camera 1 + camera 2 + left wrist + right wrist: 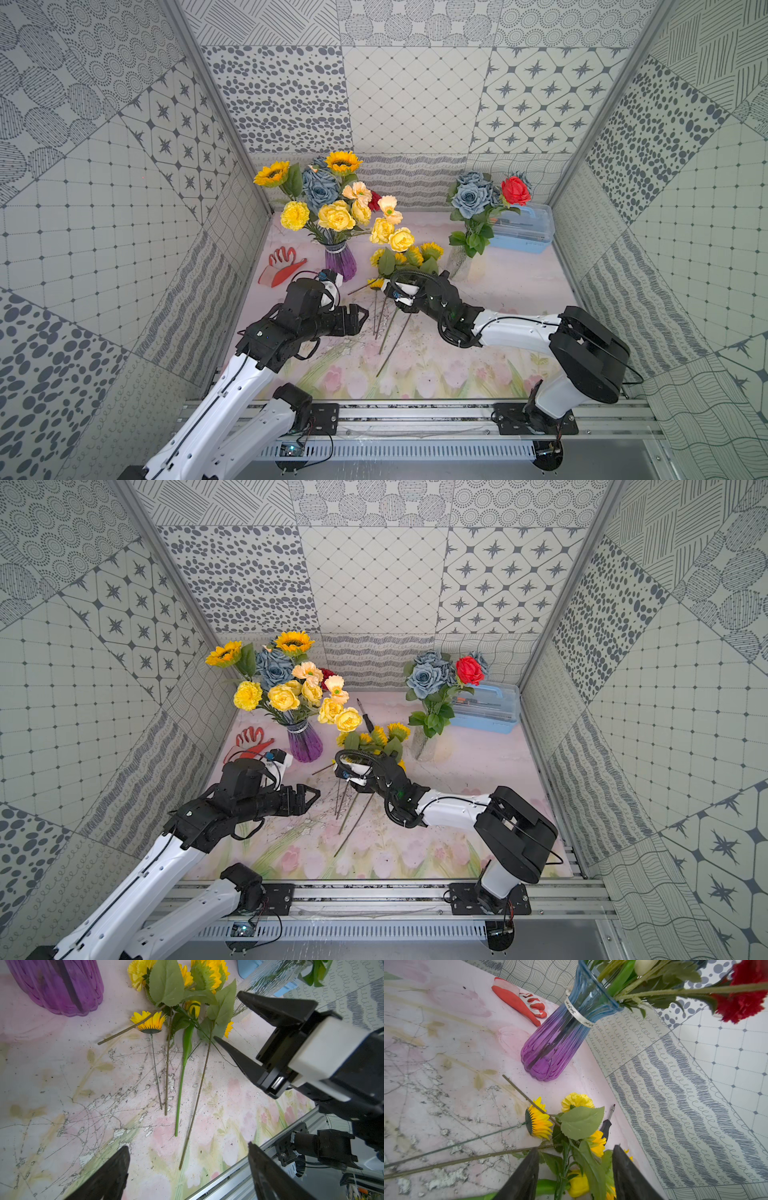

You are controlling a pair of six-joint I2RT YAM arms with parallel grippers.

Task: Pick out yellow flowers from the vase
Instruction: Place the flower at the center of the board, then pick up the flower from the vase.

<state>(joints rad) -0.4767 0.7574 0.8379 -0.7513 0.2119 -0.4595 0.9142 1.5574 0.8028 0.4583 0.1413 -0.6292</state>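
I will raise my left gripper outward and tilt it level, to the green stems under the pale yellow roses, because these yellow flowers are still in the vase.
The purple vase (340,262) stands at the back left and holds sunflowers (343,162), a yellow carnation (295,215) and pale yellow roses (336,216), mixed with grey-blue roses and peach poppies. To its right, several yellow flowers (405,259) lie in a pile on the table, stems toward the front. My right gripper (576,1148) hangs open just over this pile. A yellow tulip (578,1183) and green leaves lie below its spread jaws, not pinched. My left gripper (187,1147) is open and empty above the stem ends (180,1165).
A clear vase (461,262) with grey-blue roses and a red rose stands at the back right, in front of a blue plastic box (525,228). A red and white glove (282,266) lies left of the purple vase. A black screwdriver (365,717) lies behind the pile.
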